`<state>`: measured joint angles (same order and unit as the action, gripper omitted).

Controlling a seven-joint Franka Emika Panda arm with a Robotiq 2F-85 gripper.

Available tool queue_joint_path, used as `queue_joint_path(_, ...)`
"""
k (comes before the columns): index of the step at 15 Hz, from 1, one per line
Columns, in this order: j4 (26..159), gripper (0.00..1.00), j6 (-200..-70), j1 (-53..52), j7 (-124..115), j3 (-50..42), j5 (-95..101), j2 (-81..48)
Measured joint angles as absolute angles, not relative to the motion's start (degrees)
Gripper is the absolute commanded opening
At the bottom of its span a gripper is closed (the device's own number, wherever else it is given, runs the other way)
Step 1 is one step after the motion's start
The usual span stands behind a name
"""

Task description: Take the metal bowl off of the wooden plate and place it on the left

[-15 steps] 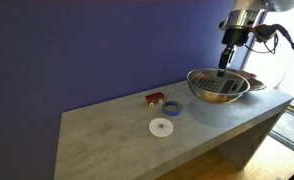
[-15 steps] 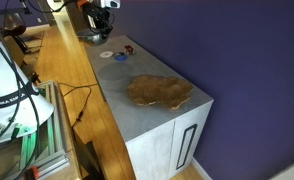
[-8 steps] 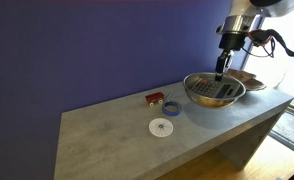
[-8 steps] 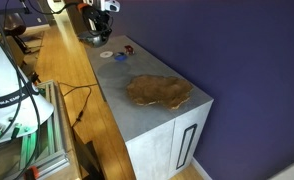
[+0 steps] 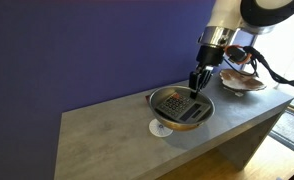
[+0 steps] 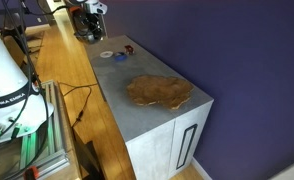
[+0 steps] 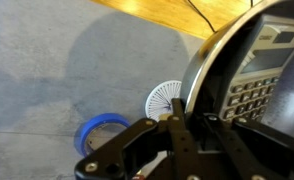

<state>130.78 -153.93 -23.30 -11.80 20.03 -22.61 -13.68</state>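
Note:
My gripper will next come down toward the white disc (image 5: 161, 128) and release the metal bowl (image 5: 175, 106) on the tabletop there, as the bowl still hangs above the grey surface.
The metal bowl (image 5: 175, 106) is held by its rim in my gripper (image 5: 196, 91), just above the grey table, over the small white disc (image 5: 161, 128). In the wrist view the bowl's rim (image 7: 209, 60) sits between my shut jaws (image 7: 183, 126). The wooden plate (image 5: 243, 84) lies bare at the table's right end, well clear of the bowl. It also shows in an exterior view (image 6: 159, 90) in the middle of the table top. There my gripper (image 6: 90, 22) is at the far end, and the bowl is hard to make out.
A blue ring (image 7: 102, 129) lies beside the white disc (image 7: 165, 97) under the bowl. The disc (image 6: 106, 54), the blue ring (image 6: 119, 58) and a small red object (image 6: 128, 47) lie at the far end. A purple wall runs along the grey table (image 5: 97, 145).
My gripper has carried the metal bowl leftward and lower, from in front of the wooden plate to over the white disc. The wooden plate is now uncovered.

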Motion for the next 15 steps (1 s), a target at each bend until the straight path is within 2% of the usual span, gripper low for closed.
queue_joint_path(7,119.89,0.02,-154.46,-25.03,-20.3,15.73,-12.56,-25.41)
queue_joint_path(15,111.48,0.02,-150.54,-25.94,-20.23,14.78,-11.41,-33.58)
